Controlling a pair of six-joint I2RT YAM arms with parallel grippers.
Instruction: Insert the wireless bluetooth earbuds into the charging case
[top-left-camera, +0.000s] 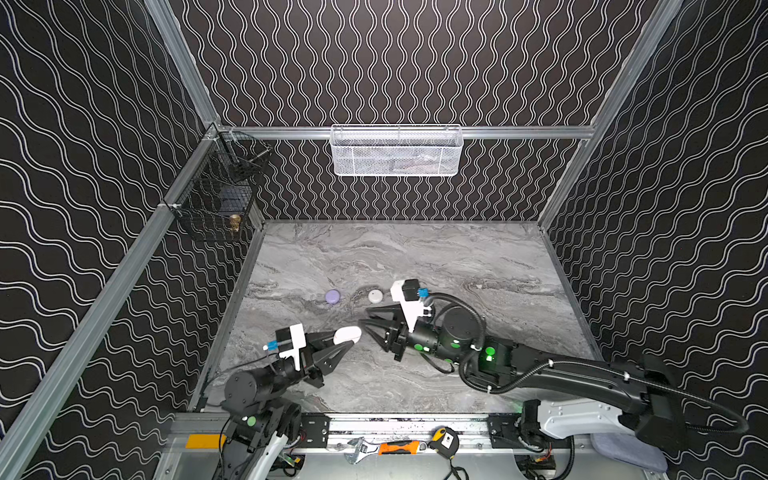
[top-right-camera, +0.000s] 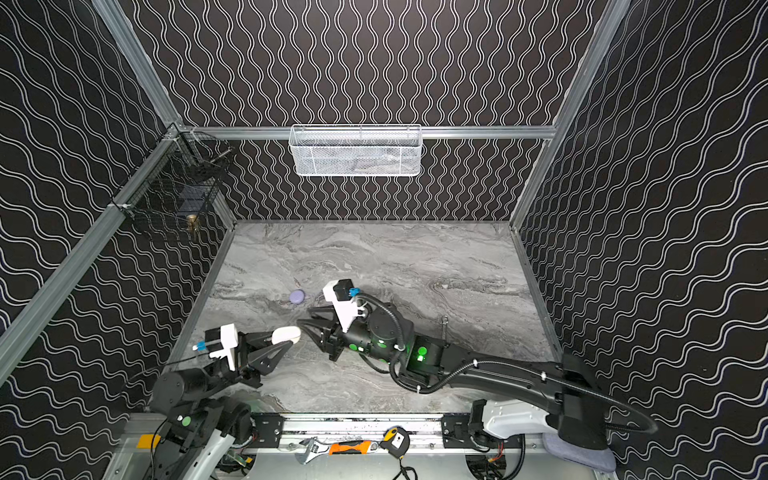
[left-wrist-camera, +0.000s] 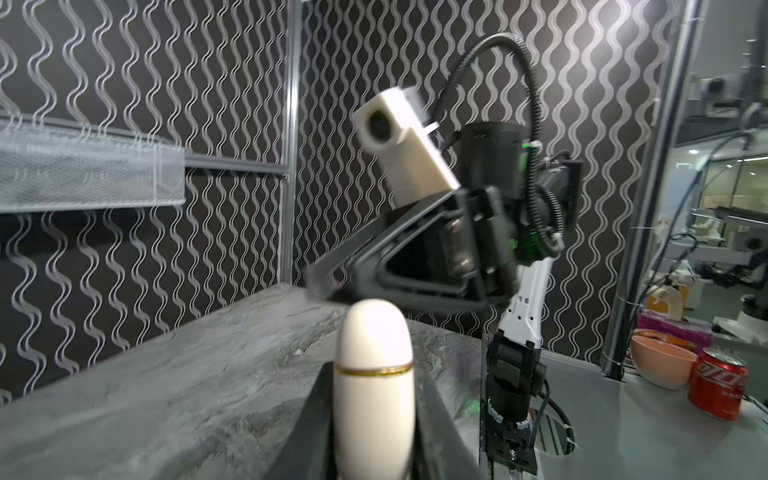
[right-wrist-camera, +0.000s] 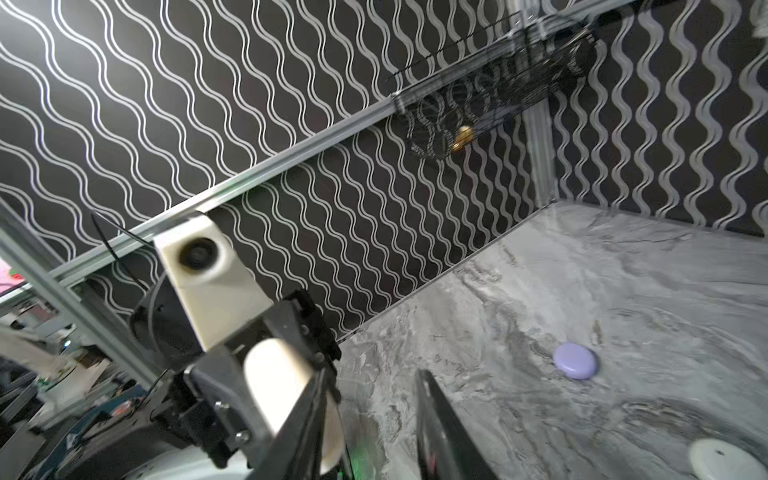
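Observation:
The cream case (top-left-camera: 348, 333) has its lid shut, so it should go on the marble beside the round white case next. My left gripper needs to swing across, tip, move down and release it there.
My left gripper (top-left-camera: 347, 337) (top-right-camera: 286, 336) (left-wrist-camera: 374, 370) is shut on a closed cream charging case (top-left-camera: 348, 333) (top-right-camera: 286, 333) (left-wrist-camera: 373, 332) with a thin gold seam, held above the marble table. The case's rounded end points toward my right gripper (top-left-camera: 364, 316) (top-right-camera: 304, 316) (right-wrist-camera: 372, 370). That gripper hangs open just to the right of the case, with nothing between its fingers. From the right wrist the same case (right-wrist-camera: 274, 382) shows close beside one finger. The earbuds are out of view.
A closed lavender case (top-left-camera: 332, 296) (top-right-camera: 297, 296) (right-wrist-camera: 575, 365) and a round white case (top-left-camera: 375, 295) (right-wrist-camera: 723, 459) lie on the table (top-left-camera: 478, 257) behind the grippers. A white mesh basket (top-left-camera: 397, 151) hangs on the back wall, a black wire basket (top-left-camera: 216, 195) on the left wall.

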